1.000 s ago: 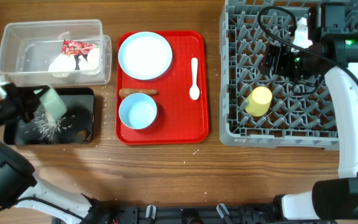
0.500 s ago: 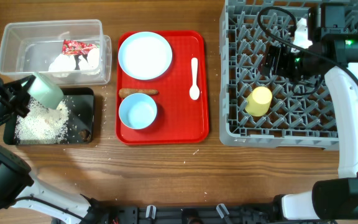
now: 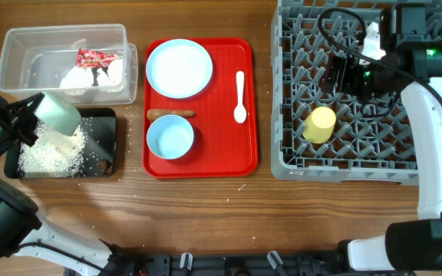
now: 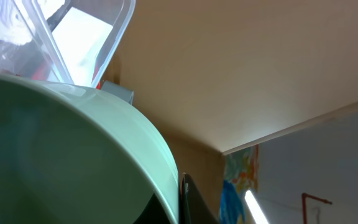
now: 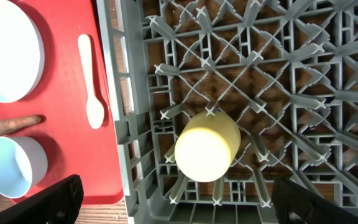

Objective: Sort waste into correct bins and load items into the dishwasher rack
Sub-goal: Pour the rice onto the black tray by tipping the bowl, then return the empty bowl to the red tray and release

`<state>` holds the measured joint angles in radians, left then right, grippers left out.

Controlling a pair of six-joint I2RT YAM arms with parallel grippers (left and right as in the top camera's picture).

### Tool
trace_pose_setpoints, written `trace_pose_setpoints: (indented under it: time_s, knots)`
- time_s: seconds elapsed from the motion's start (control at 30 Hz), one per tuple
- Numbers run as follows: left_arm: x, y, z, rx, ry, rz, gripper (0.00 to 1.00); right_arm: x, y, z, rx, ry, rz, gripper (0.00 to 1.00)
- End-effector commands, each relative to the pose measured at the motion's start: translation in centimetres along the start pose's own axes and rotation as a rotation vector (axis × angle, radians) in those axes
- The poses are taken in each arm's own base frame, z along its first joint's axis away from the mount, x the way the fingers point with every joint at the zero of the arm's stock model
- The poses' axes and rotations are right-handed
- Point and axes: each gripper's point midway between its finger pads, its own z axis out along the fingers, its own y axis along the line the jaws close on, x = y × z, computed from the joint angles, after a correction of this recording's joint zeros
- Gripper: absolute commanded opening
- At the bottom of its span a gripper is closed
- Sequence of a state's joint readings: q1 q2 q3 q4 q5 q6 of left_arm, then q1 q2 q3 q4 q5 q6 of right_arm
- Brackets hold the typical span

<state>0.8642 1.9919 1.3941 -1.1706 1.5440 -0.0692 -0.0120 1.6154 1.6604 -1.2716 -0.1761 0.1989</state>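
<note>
The bowl crosses in my left gripper next, turns upright and comes free on the red tray's bare near corner [image 3: 222, 139], the rice heaped in the black tray [image 3: 106, 115].
My left gripper [image 3: 29, 119] is shut on the pale green bowl [image 3: 58, 113], tipped on its side over the black tray [image 3: 106, 115]; the bowl fills the left wrist view [image 4: 61, 155]. White rice [image 3: 48, 153] lies heaped in the tray with a small brown lump [image 3: 102, 163]. The clear tub [image 3: 21, 46] holds the red wrapper [image 3: 96, 57] and white tissue [image 3: 90, 77]. My right gripper [image 3: 344, 74] is open and empty above the grey rack [image 3: 290, 165], where the yellow cup [image 3: 319, 124] lies, also in the right wrist view [image 5: 207, 146].
The red serving tray [image 3: 244, 157] holds the pale blue plate [image 3: 179, 67], the pale blue bowl [image 3: 169, 138], the brown sausage stick [image 3: 170, 114] and the white spoon [image 3: 240, 96]. A few rice grains lie on the wood in front of the tray.
The green bowl has swung up and back from its pouring tilt. The rice has spilled out into a heap in the black tray. The right arm has not moved.
</note>
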Motion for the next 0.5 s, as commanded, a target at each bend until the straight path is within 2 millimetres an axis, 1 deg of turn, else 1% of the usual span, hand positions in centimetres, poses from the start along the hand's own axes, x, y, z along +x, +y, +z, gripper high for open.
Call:
trace_pose_setpoints:
  time_s: [0.0,0.07,0.13,0.17,0.23,0.27,0.33,0.37,0.4,0.47]
  knots:
    - [1.3,-2.3,0.1,0.025,0.007,0.173,0.04,-0.4,0.3,-0.4,-0.010,-0.018,-0.020,0.98]
    - [2.7,-3.3,0.5,-0.016,0.014,0.255,0.04,-0.3,0.3,-0.4,-0.010,-0.016,-0.018,0.98]
    - [4.5,-3.7,1.3,-0.108,0.027,0.331,0.04,-0.3,0.3,-0.4,-0.010,-0.016,-0.018,0.98]
    - [6.1,-3.8,2.2,-0.185,0.044,0.400,0.04,-0.4,0.3,-0.4,-0.010,-0.017,-0.017,0.98]
    - [8.2,-4.0,3.4,-0.263,0.073,0.481,0.04,-0.4,0.3,-0.4,-0.010,-0.017,-0.018,0.98]
    - [9.8,-3.9,4.6,-0.322,0.104,0.551,0.04,-0.4,0.3,-0.4,-0.010,-0.017,-0.017,0.98]
    - [12.4,-3.2,6.9,-0.435,0.168,0.687,0.04,-0.4,0.3,-0.4,-0.011,-0.019,-0.018,0.98]
    - [13.3,-2.7,7.8,-0.477,0.196,0.737,0.04,-0.4,0.3,-0.4,-0.011,-0.020,-0.019,0.98]
    - [14.9,-1.8,9.5,-0.532,0.253,0.808,0.04,-0.4,0.3,-0.4,-0.011,-0.020,-0.018,0.98]
    - [17.1,0.0,12.1,-0.607,0.345,0.897,0.04,-0.4,0.3,-0.4,-0.011,-0.020,-0.018,0.98]
